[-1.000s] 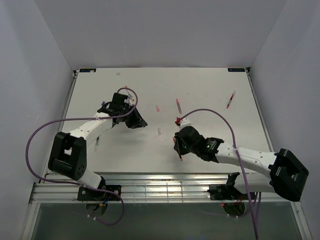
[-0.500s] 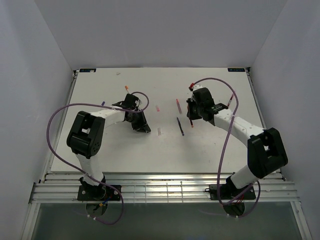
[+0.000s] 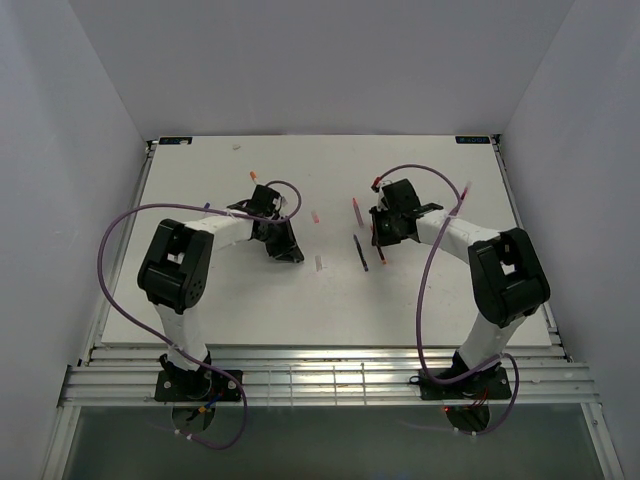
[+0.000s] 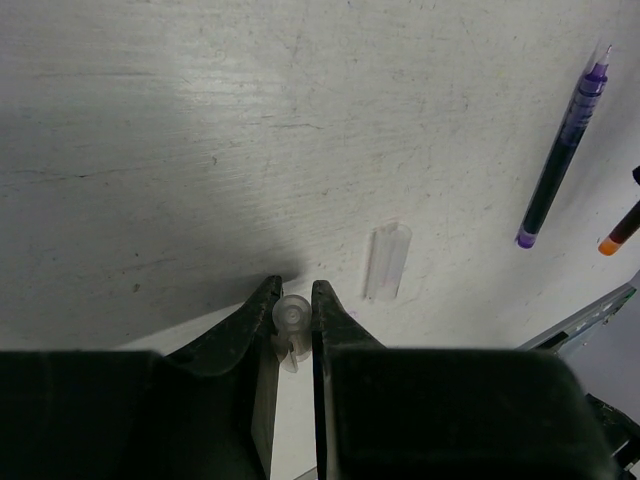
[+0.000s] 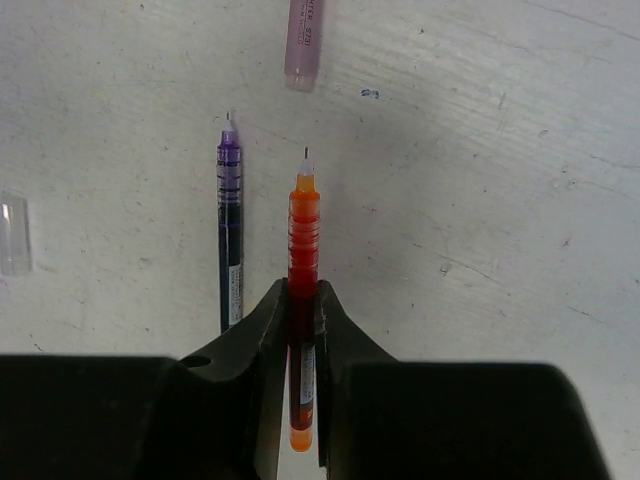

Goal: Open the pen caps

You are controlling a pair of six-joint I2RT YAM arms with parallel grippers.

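I need to move my right gripper down toward the clear tabletop beside the uncapped purple pen (image 3: pixel 359 253) (image 5: pixel 230 235) and let go of the orange pen there, because the orange pen's tip is already bare.
My left gripper (image 3: pixel 288 252) (image 4: pixel 292 292) is shut on a pale translucent pen cap (image 4: pixel 291 320), held end-on between the fingertips just above the table. A second translucent cap (image 4: pixel 386 262) (image 3: pixel 319 263) lies on the table just ahead of it. My right gripper (image 3: pixel 381 240) (image 5: pixel 303 292) is shut on an orange-red pen (image 5: pixel 303 235); its bare tip points away from the wrist. An uncapped purple pen (image 5: pixel 230 235) (image 3: pixel 359 253) (image 4: pixel 560 165) lies on the table parallel to it, on its left. A pink cap (image 5: pixel 305 40) (image 3: pixel 316 215) lies beyond.
More pens lie on the white table: a reddish one (image 3: pixel 357 211) at the middle back, an orange-tipped one (image 3: pixel 253 177) behind the left gripper, one at the right (image 3: pixel 466 190), a blue one (image 3: pixel 206 207) at the left. Grey walls enclose the table.
The left gripper has come down and the right one has moved toward the middle back of the table from the near centre. The purple pen now lies between them. Since half a second ago they barely shifted.
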